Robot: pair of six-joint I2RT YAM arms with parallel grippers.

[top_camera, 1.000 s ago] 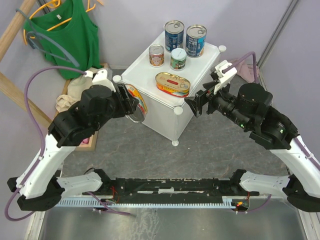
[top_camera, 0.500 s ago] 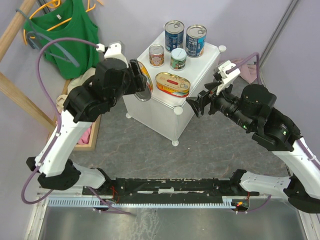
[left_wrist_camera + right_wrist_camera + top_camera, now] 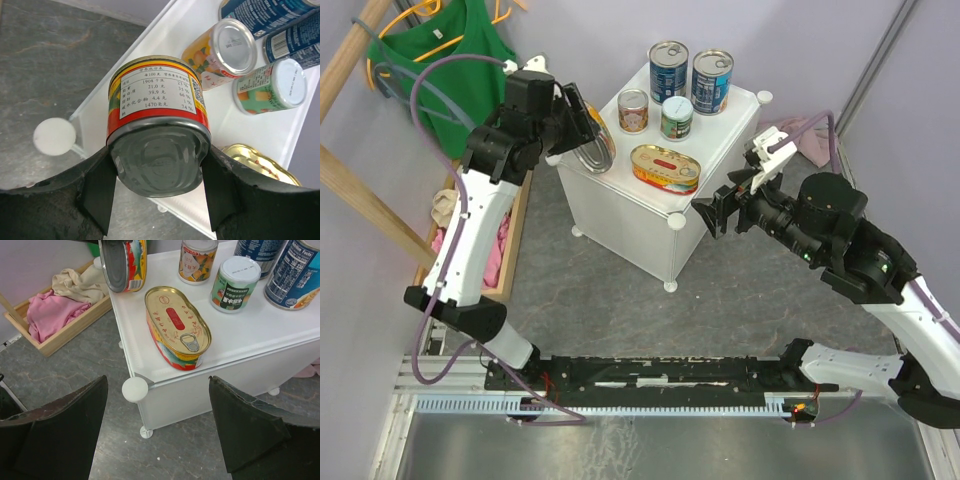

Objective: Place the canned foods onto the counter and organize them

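The left gripper moves down and right in the top view next and releases, since bare counter beside the second oval tin lies that way.
My left gripper (image 3: 588, 135) is shut on a flat oval red-yellow tin (image 3: 157, 131), held on edge over the left edge of the white cube counter (image 3: 620, 195); the tin also shows in the right wrist view (image 3: 123, 262). On the counter stand two tall blue-labelled cans (image 3: 668, 68) (image 3: 711, 81), a small orange-red can (image 3: 633, 110), a small green-white can (image 3: 676, 117) and a second oval tin (image 3: 665, 167) lying flat. My right gripper (image 3: 718, 212) is open and empty, just right of the counter's near corner.
A wooden tray (image 3: 60, 330) with pink and beige cloths sits on the floor left of the counter. A green top (image 3: 460, 70) hangs on a wooden rack at far left. A pinkish cloth (image 3: 815, 140) lies behind the right arm.
My left arm has moved the held oval tin from the counter's front left side back, mostly level, to its left top edge. The right gripper has barely moved.
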